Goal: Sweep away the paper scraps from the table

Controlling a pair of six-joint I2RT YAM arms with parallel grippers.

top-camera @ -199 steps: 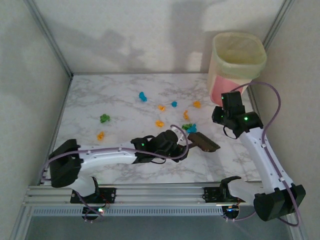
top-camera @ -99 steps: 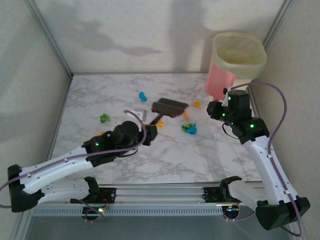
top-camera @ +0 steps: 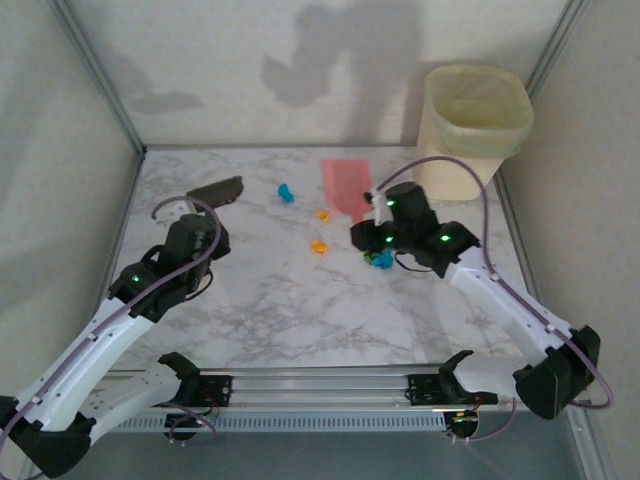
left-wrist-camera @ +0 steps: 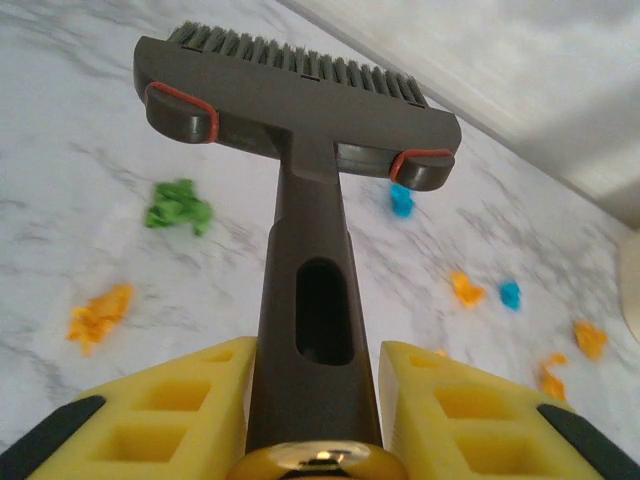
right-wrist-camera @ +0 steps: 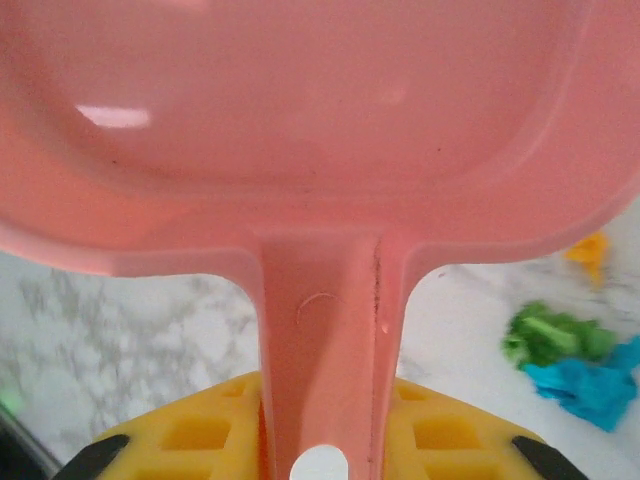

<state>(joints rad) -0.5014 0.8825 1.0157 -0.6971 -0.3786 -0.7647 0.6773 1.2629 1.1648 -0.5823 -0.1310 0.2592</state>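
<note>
My right gripper is still high above the scraps, and the open tabletop is nearer the metal bar, so it will next move back and down, toward the brush's side, and let go of the dustpan's handle.
Small paper scraps lie on the marble table (top-camera: 300, 310): a blue one (top-camera: 285, 192), two orange ones (top-camera: 322, 214) (top-camera: 318, 246), and a blue-green clump (top-camera: 380, 260). My left gripper (top-camera: 196, 226) is shut on the handle of a dark brown brush (top-camera: 216, 190), held above the table's far left. In the left wrist view my left gripper (left-wrist-camera: 315, 400) is shut on the brush (left-wrist-camera: 300, 100), above a green scrap (left-wrist-camera: 178, 207) and an orange scrap (left-wrist-camera: 98, 315). My right gripper (top-camera: 374, 222) (right-wrist-camera: 320, 440) is shut on the handle of the pink dustpan (top-camera: 345, 180) (right-wrist-camera: 300, 100), high above green and blue scraps (right-wrist-camera: 560, 355).
A cream bin (top-camera: 475, 125) with a bag liner stands at the back right corner. Walls close in the table on the left, back and right. A metal rail (top-camera: 320, 385) runs along the near edge between the arm bases.
My left arm has swung the brush from the table's middle to the far left. My right arm has carried the dustpan from beside the bin leftward to the back middle.
</note>
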